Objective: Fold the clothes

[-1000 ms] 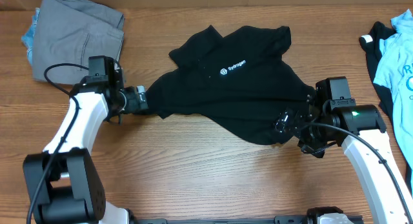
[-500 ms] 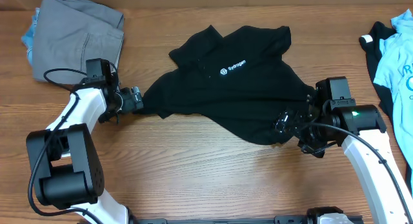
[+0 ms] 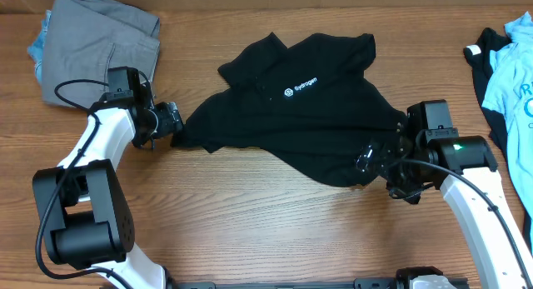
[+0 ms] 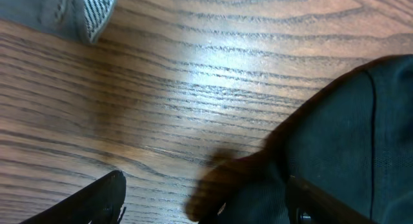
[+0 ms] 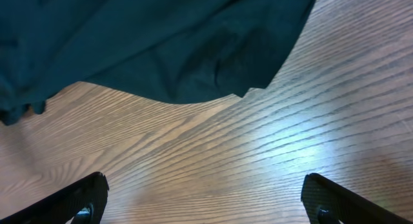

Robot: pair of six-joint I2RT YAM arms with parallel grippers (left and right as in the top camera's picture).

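Observation:
The right gripper will go down and move over onto the fabric at the near corner of the shirt's hem, which is still ahead of the gripper's open fingers.
The black short-sleeved shirt point(image 3: 308, 122) lies crumpled across the middle of the table, its small white logo point(image 3: 300, 88) facing up. My left gripper point(image 3: 173, 121) is at the shirt's left corner. In the left wrist view it point(image 4: 206, 208) is open, with the dark fabric point(image 4: 342, 121) lying between the jaws against the right finger point(image 4: 310, 204). My right gripper point(image 3: 371, 160) is at the shirt's lower right edge. In the right wrist view it point(image 5: 210, 204) is open over bare wood, with the shirt's hem point(image 5: 161, 37) just ahead of it.
A folded grey garment point(image 3: 100, 35) lies at the back left, and its corner shows in the left wrist view point(image 4: 71, 11). A light blue shirt point(image 3: 512, 64) on a black garment point(image 3: 483, 52) lies at the right edge. The table is wood.
My left gripper has moved a little left and toward the back, and the shirt's left corner has stayed where it was. The right arm has not moved.

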